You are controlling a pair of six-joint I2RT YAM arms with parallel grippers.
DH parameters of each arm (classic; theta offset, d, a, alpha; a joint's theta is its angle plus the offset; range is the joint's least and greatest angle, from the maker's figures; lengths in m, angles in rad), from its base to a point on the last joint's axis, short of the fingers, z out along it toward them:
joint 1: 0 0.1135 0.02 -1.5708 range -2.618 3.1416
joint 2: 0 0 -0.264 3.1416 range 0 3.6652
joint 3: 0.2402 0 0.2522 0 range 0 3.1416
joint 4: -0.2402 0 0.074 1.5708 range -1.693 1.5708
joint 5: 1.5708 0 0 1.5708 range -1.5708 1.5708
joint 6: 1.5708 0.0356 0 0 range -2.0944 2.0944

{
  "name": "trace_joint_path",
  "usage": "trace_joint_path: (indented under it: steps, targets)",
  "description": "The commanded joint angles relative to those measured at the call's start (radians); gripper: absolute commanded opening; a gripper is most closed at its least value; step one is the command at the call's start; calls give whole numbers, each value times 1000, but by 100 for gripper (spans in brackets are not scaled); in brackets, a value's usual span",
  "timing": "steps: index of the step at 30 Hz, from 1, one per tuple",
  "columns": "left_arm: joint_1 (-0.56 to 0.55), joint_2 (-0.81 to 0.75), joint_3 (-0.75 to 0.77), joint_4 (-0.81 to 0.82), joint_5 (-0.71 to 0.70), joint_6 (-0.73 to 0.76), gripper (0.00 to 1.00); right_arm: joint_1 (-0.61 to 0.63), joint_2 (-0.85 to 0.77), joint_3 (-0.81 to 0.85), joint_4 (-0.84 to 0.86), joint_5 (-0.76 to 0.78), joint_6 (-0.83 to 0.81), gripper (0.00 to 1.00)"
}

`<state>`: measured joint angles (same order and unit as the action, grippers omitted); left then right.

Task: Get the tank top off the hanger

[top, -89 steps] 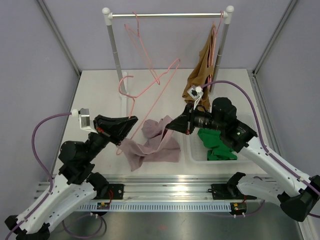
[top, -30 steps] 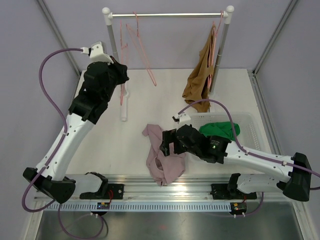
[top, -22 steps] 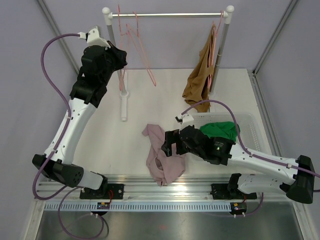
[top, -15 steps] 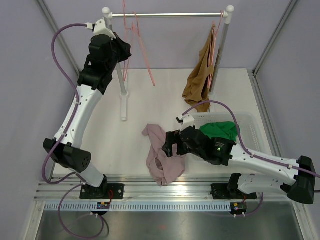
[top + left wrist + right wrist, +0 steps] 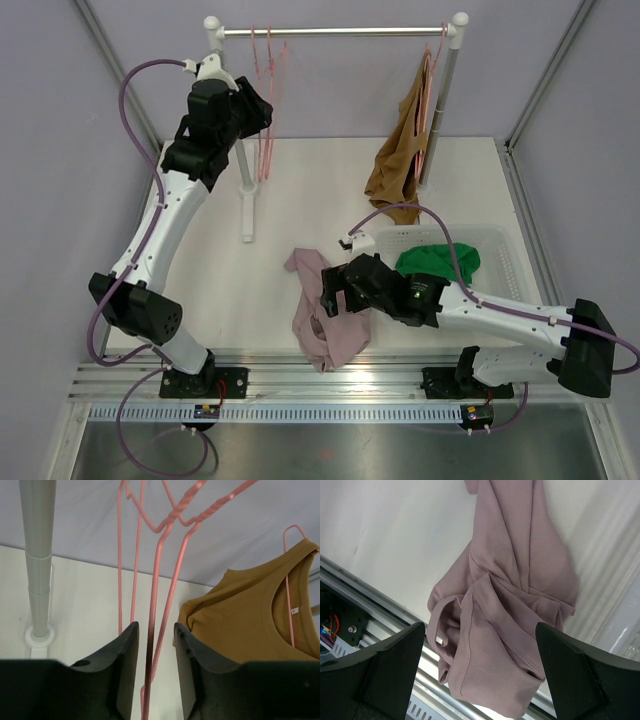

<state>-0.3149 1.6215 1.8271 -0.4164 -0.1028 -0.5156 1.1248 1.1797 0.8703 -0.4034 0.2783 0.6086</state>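
Next, my right gripper shifts to the left in the top view, then moves down to the bunched fold of the mauve tank top.
The mauve tank top [image 5: 322, 310] lies crumpled on the table near its front edge, free of any hanger; in the right wrist view the tank top [image 5: 510, 610] fills the middle. My right gripper [image 5: 335, 295] hovers just above it, open wide [image 5: 480, 626], holding nothing. Two bare pink hangers [image 5: 268, 95] hang at the left end of the rail [image 5: 340, 30]. My left gripper [image 5: 262, 110] is raised to them, open, with one hanger's wire [image 5: 165, 580] running loose between the left gripper's [image 5: 156, 627] jaws.
A brown tank top [image 5: 400, 150] hangs on another pink hanger at the rail's right end, also seen as the brown top [image 5: 250, 615]. A white bin [image 5: 500, 245] holds a green garment [image 5: 440, 262]. The rack's left post [image 5: 232, 110] stands beside my left gripper.
My left arm rose to the rail with the pink hanger, then its jaws opened; the hanger now hangs by the other one. The right gripper opened over the tank top.
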Motion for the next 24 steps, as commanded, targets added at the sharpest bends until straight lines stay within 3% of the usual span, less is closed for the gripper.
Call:
trace_joint_path:
  steps: [1,4,5,12,18,24]
  targets:
    - [5,-104,-20,56,40,-9,49,7,61,88,23,6,-47,100]
    - [7,-162,-43,25,19,15,83,9,112,122,12,-22,-78,99]
    - [7,-179,-48,9,-1,35,98,9,123,130,6,-33,-85,99]
    - [11,-414,-123,-166,-132,69,99,7,271,186,-54,-82,-145,99]
    - [11,-722,-400,-220,-115,60,99,21,498,266,-146,-35,-135,99]
    - [11,-870,-555,-315,-103,129,99,33,667,325,-221,-23,-132,100]
